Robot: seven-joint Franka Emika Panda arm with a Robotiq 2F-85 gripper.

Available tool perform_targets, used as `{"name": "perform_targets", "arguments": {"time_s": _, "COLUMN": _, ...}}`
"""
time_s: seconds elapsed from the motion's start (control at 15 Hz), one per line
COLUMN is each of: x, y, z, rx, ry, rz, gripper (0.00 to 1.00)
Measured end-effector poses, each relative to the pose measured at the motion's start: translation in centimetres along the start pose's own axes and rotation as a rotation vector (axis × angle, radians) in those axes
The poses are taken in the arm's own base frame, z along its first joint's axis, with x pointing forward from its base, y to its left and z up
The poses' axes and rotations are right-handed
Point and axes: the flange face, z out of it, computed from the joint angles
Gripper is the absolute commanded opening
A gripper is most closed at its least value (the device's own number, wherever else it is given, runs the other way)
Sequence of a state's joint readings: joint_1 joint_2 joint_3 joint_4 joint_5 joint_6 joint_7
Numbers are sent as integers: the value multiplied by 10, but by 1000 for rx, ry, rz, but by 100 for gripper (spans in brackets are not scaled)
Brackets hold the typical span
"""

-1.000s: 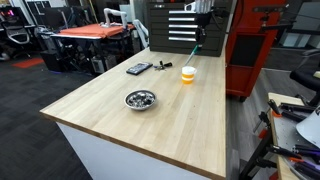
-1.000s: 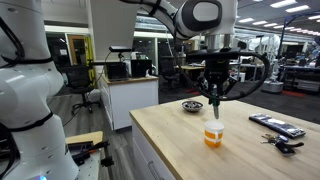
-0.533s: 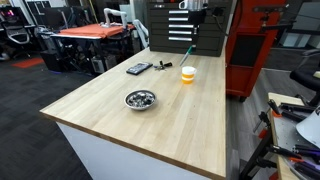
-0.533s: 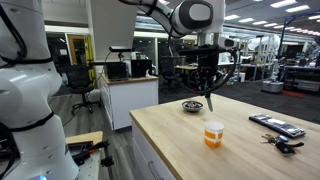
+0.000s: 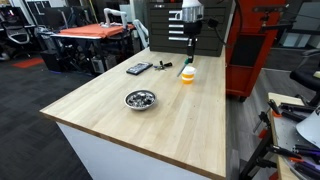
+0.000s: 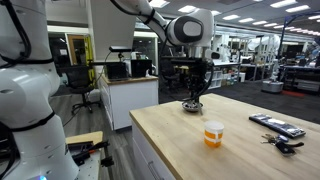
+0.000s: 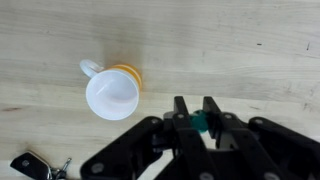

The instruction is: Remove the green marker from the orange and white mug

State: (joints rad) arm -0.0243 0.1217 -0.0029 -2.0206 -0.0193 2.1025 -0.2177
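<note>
My gripper is above the open spot on the clear, bare tabletop beside the mug, so next it should move down there and release the green marker.
The orange and white mug stands upright near the table's far edge; it also shows in an exterior view. In the wrist view the mug is empty, its white inside bare. My gripper is shut on the green marker, whose teal end shows between the fingers. In an exterior view the gripper hangs above the mug, and the marker points down, clear of the rim. In an exterior view the gripper is up and to the mug's side.
A round metal bowl sits mid-table. Dark flat items and keys lie near the far edge; they also show in an exterior view. A red tool cabinet stands behind the table.
My gripper has moved sideways away from above the mug, carrying the green marker, which now hangs clear of the mug. The mug has not moved.
</note>
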Motion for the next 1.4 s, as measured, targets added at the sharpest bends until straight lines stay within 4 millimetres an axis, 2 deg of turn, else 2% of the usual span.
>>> {"name": "perform_targets", "arguments": {"time_s": 0.33, "x": 7, "y": -26, "z": 37, "rx": -12, "ry": 66, "rz": -12, "gripper": 6}}
{"name": "perform_targets", "arguments": {"time_s": 0.6, "x": 3, "y": -42, "z": 61, "rx": -32, "ry": 97, "rz": -52, "gripper": 6}}
{"name": "perform_targets", "arguments": {"time_s": 0.73, "x": -2, "y": -49, "z": 71, "rx": -42, "ry": 102, "rz": -69, "gripper": 48}}
{"name": "perform_targets", "arguments": {"time_s": 0.87, "x": -8, "y": -54, "z": 81, "rx": -44, "ry": 100, "rz": -72, "gripper": 52}}
{"name": "perform_targets", "arguments": {"time_s": 1.13, "x": -18, "y": -60, "z": 95, "rx": -41, "ry": 103, "rz": -64, "gripper": 76}}
{"name": "perform_targets", "arguments": {"time_s": 1.33, "x": -21, "y": -62, "z": 98, "rx": -40, "ry": 110, "rz": -59, "gripper": 95}}
{"name": "perform_targets", "arguments": {"time_s": 1.4, "x": -22, "y": -63, "z": 98, "rx": -40, "ry": 113, "rz": -58, "gripper": 99}}
